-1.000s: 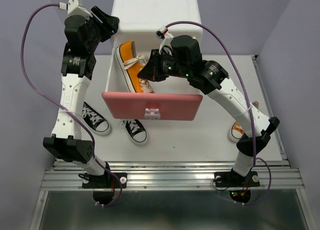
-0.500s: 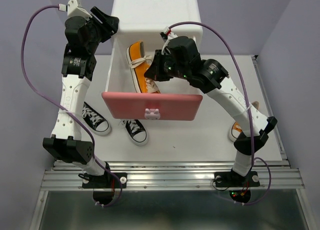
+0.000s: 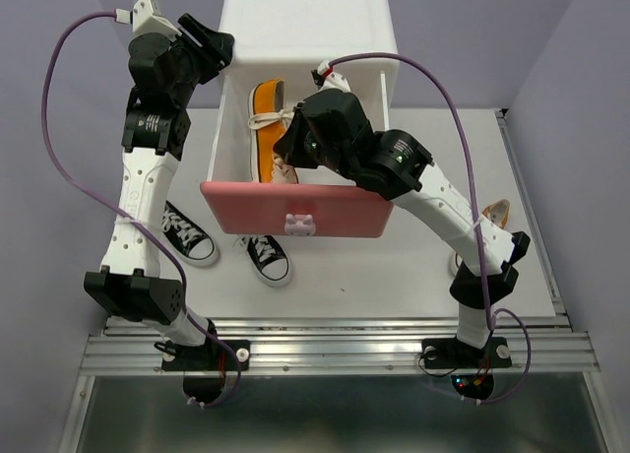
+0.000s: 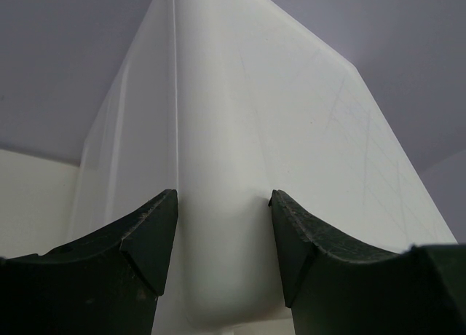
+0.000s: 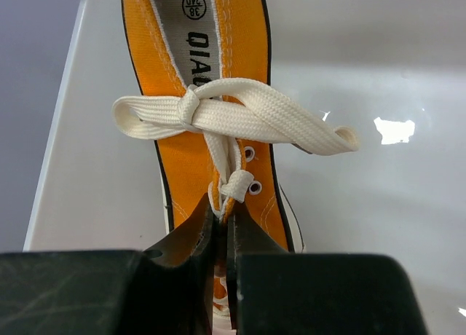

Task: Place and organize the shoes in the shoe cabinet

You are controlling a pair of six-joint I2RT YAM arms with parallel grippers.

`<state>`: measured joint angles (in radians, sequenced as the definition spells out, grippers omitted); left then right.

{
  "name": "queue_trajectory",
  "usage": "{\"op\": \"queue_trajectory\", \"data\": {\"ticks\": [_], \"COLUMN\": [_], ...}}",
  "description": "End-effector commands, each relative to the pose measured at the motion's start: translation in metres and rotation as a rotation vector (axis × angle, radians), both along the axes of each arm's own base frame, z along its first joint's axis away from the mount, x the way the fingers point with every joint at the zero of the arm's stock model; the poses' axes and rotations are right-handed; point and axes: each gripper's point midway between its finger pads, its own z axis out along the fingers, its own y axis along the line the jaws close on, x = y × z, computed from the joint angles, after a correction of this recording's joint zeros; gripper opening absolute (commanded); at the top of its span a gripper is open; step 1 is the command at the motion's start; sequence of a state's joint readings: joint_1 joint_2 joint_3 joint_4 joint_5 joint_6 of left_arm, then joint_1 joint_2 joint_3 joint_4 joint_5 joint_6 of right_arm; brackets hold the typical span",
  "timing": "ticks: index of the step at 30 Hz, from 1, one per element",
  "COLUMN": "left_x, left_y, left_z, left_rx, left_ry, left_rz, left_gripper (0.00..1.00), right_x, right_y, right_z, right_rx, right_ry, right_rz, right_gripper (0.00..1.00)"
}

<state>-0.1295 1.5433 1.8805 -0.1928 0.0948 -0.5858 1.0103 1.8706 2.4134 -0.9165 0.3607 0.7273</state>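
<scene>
My right gripper lowers deeper into the pink-fronted drawer next and brings the orange shoe down onto the drawer's white bottom, since the shoe still hangs above it.
The white shoe cabinet (image 3: 305, 25) stands at the back with its pink-fronted drawer (image 3: 300, 209) pulled out. My right gripper (image 3: 283, 163) is shut on the laces and tongue of an orange shoe (image 3: 264, 113) and holds it inside the drawer, heel toward the cabinet. In the right wrist view the fingertips (image 5: 224, 215) pinch the orange shoe (image 5: 196, 51) at its laces. My left gripper (image 3: 219, 49) straddles the cabinet's top left corner (image 4: 218, 131), with both fingers (image 4: 149, 233) against it. Two black shoes (image 3: 187, 233) (image 3: 264, 258) lie on the table, one left of the drawer and one in front of it. The second orange shoe (image 3: 492, 217) lies at the right, mostly hidden by my right arm.
The drawer front carries a white bunny knob (image 3: 298, 222). The drawer's white walls (image 5: 65, 153) close in beside the held shoe. The table's metal rail (image 3: 335, 350) runs along the near edge by the arm bases.
My right gripper has turned with the orange shoe. The shoe has turned from slanted to straight along the drawer. The left arm has not moved.
</scene>
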Motion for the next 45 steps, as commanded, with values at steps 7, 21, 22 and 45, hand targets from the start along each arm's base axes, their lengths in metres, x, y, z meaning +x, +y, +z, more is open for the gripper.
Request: {"op": "queue_trajectory", "data": {"ticks": [7,21,22,45], "left_x": [-0.005,-0.003,-0.003,-0.002], "left_y": [-0.002,-0.002,-0.002,0.001], "left_z": [-0.116,-0.118,-0.119,-0.124], "left_rx": [0.089,0.087,0.087,0.118], "left_ry": [0.367,0.367,0.369,0.373], "left_rz": [-0.012,-0.012,-0.012,-0.005], "left_gripper": [0.62,0.62,0.62,0.62], "right_x": [0.011,0.015,0.015,0.029], "right_y": [-0.013,-0.005,-0.004,0.005], "right_z": [0.045,0.021,0.016,-0.017], "right_rx": [0.185,0.153,0.145,0.101], "right_ry": [-0.034,0.011,0.021,0.067], "right_rz": [-0.174,-0.189,-0.183,-0.233], "right_gripper": [0.01,0.04,0.05,0.19]}}
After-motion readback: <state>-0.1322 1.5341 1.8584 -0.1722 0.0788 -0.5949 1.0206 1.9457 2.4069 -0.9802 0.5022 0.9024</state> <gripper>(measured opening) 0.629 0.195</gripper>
